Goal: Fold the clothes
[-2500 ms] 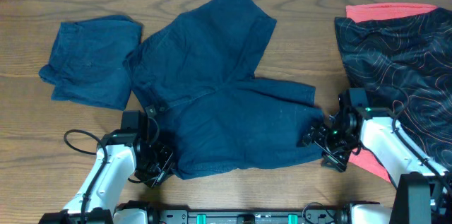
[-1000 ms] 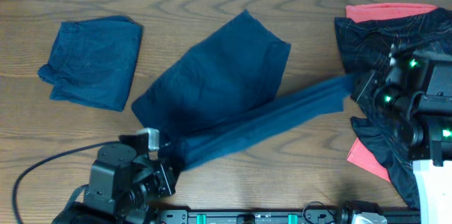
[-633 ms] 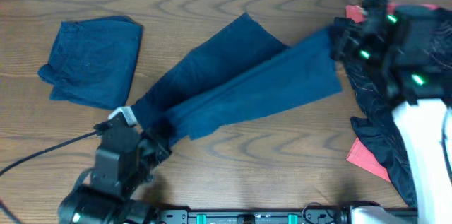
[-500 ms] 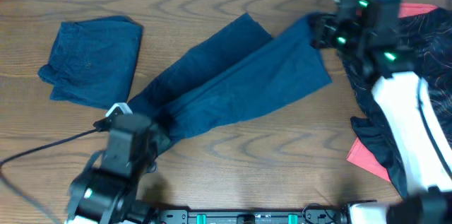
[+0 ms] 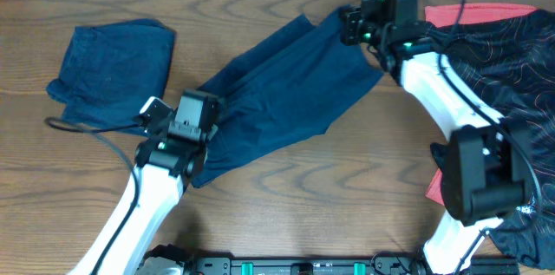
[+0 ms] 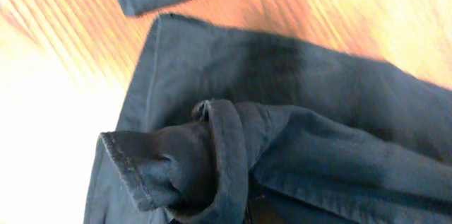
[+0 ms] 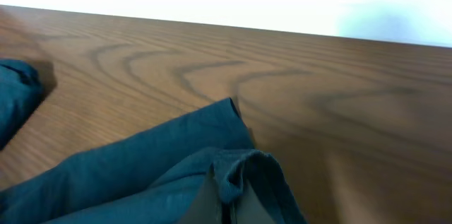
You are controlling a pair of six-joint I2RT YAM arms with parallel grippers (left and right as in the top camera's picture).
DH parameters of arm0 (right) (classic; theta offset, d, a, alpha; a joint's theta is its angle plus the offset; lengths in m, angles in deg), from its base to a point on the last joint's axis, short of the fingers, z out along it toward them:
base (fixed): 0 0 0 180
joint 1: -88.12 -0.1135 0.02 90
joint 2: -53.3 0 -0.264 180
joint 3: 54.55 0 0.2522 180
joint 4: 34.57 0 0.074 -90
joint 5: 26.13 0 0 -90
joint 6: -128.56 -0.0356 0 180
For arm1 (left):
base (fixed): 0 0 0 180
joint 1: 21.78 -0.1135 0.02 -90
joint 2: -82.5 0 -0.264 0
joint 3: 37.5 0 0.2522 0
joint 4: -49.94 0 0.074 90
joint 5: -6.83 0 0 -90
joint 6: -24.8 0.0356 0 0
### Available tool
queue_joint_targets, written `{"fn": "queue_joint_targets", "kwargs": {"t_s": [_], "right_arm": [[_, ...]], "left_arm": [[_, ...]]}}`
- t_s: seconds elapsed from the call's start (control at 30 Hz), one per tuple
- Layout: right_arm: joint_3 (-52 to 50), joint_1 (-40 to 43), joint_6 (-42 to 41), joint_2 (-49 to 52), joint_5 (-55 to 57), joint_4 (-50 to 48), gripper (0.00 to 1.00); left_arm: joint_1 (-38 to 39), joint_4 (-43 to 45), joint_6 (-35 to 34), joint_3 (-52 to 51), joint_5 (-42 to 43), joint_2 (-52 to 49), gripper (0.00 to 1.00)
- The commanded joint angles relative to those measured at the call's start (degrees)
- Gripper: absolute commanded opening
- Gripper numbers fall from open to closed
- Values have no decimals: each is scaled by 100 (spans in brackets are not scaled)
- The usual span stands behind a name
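My left gripper should move outward next, toward the folded navy garment, over the lower layer's far corner [image 6: 168, 32] and let go of the waistband [image 6: 212, 146], because that corner is still uncovered.
A pair of navy shorts [image 5: 277, 93] stretches in a diagonal band across the table's middle, one half held up in the air over the other. My left gripper [image 5: 205, 127] is shut on its lower left end; in the left wrist view the bunched waistband [image 6: 212, 146] curls out of the jaws at the bottom edge [image 6: 244, 215]. My right gripper [image 5: 342, 25] is shut on the upper right end near the far edge. In the right wrist view a pinched hem [image 7: 244, 164] rises from the shut fingers [image 7: 212, 206], with the lower layer's corner [image 7: 226, 107] flat on the wood beyond.
A folded navy garment [image 5: 113, 71] lies at the far left. A pile of black patterned cloth [image 5: 494, 58] over red fabric [image 5: 451, 197] fills the right side. The table's far edge [image 7: 282, 30] runs just beyond the right gripper.
Both grippers have carried the shorts' near half up and away over the other half. The right gripper swung from the right middle to the far edge; the left rose toward the table's middle.
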Motion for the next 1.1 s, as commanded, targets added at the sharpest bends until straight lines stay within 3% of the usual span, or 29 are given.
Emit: {"fn": "queue_joint_targets", "kwargs": {"t_s": [0.0, 0.17, 0.23, 0.33, 0.37, 0.43, 0.5, 0.6, 0.67, 0.77, 0.93, 1.07], "right_arm": [[210, -118, 98, 260, 479, -286, 1], [212, -326, 98, 643, 481, -809, 1], [210, -387, 96, 763, 483, -979, 1], [212, -439, 94, 901, 483, -1178, 4], [212, -446, 96, 935, 485, -1204, 16], [212, -446, 98, 940, 483, -1213, 48], [219, -372, 111, 855, 483, -1213, 71], [219, -157, 105, 586, 483, -1097, 73], [219, 55, -28, 356, 481, -723, 68], [219, 374, -85, 101, 402, 387, 64], [214, 798, -76, 28, 22, 2243, 60], [81, 883, 197, 57, -223, 2743, 52]], "left_arm": [[-286, 107, -94, -87, -640, -422, 7], [-551, 494, -92, -87, -636, -857, 10], [-592, 658, -92, -87, -636, -970, 17], [-590, 815, -87, -87, -636, -1080, 42], [-590, 839, -87, -87, -638, -1106, 49], [-592, 918, -9, -87, -640, -1110, 59], [-590, 1174, 463, -83, -638, -1049, 60], [-590, 1421, 1462, 55, -638, -820, 57], [-590, 1462, 1989, 208, -640, -590, 57], [-592, 1460, 2559, 341, -734, -247, 57], [-588, 1475, 2686, 354, -1016, 269, 57], [-584, 1357, 2881, 352, 96, 195, 49]]}}
